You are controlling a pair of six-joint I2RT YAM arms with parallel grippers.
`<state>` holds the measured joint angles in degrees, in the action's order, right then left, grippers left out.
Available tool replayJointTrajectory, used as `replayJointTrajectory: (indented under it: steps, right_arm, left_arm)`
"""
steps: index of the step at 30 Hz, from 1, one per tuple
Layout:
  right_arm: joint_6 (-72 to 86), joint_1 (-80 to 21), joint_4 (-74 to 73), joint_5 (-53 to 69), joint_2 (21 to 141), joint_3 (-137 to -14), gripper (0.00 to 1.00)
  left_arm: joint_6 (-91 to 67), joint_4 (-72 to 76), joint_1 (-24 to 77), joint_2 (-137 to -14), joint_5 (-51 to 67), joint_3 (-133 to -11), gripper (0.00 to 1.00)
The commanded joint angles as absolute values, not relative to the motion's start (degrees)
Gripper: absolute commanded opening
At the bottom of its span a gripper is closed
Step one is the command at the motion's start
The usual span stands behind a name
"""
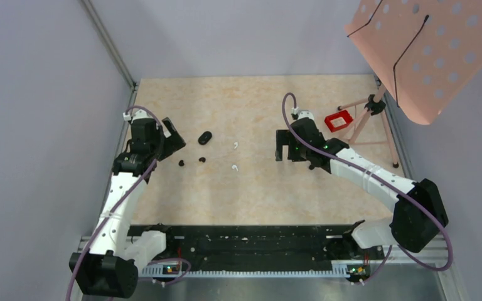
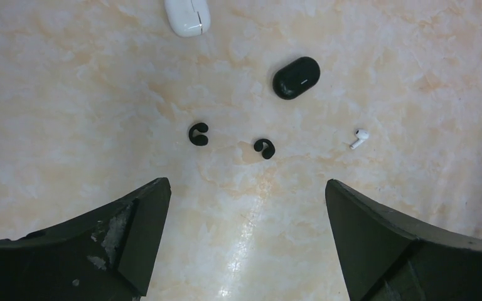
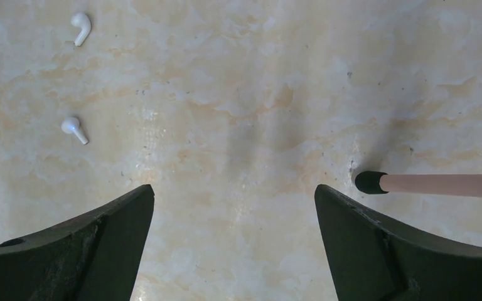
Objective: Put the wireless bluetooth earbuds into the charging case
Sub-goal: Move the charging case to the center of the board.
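The black charging case (image 1: pixel 205 138) (image 2: pixel 296 77) lies below my left gripper's fingers and to their right in the top view, so next I will turn, shift and lower that gripper onto it.
Two black earbuds (image 2: pixel 198 133) (image 2: pixel 264 148) lie side by side on the marbled table, with a shut black charging case (image 2: pixel 296 77) beyond them. A white charging case (image 2: pixel 188 15) lies at the top edge of the left wrist view; the top view does not show it. Two white stemmed earbuds lie to the right. The right wrist view shows both white earbuds (image 3: pixel 80 28) (image 3: pixel 74 128). My left gripper (image 2: pixel 245 188) hangs open above the table, short of the black buds. My right gripper (image 3: pixel 235 188) is open over bare table, right of the white buds.
A pink perforated stand (image 1: pixel 427 50) rises at the back right. One of its legs, with a black foot (image 3: pixel 370 182), rests just beside my right gripper's finger. A small red object (image 1: pixel 339 119) sits near the stand's legs. Grey walls enclose the table.
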<state>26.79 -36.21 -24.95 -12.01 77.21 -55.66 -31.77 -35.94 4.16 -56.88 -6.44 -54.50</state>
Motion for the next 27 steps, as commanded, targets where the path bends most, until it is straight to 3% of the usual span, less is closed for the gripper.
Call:
replayJointTrajectory:
  steps: [1,7,11,20,24,27]
  right_arm:
    - [27.2,-36.5,-22.5,-12.5,75.5,-57.9,0.99]
    - [27.3,-36.6,-20.4,-11.5,73.5,-55.8,0.99]
    - [27.8,-36.6,-16.6,-8.9,71.7,-53.1,0.97]
    - [29.1,-36.6,-15.8,-8.3,69.1,-52.1,0.96]
    - [29.1,-36.6,-16.5,-8.3,68.2,-52.0,0.96]
    - [29.6,-36.6,-16.8,-8.5,67.7,-51.7,0.96]
  left_arm:
    - [-34.3,-36.0,4.2,-57.1,-11.5,-56.0,0.99]
    - [-32.0,-36.3,4.2,-60.3,-11.0,-55.9,0.99]
    - [-29.6,-34.1,4.3,-65.8,-7.2,-57.4,0.92]
    - [-25.9,-34.2,7.0,-91.5,-0.4,-73.3,0.79]
    - [-24.0,-35.0,8.3,-100.4,-0.3,-80.4,0.8]
    - [-21.8,-36.0,8.8,-105.9,1.4,-84.8,0.92]
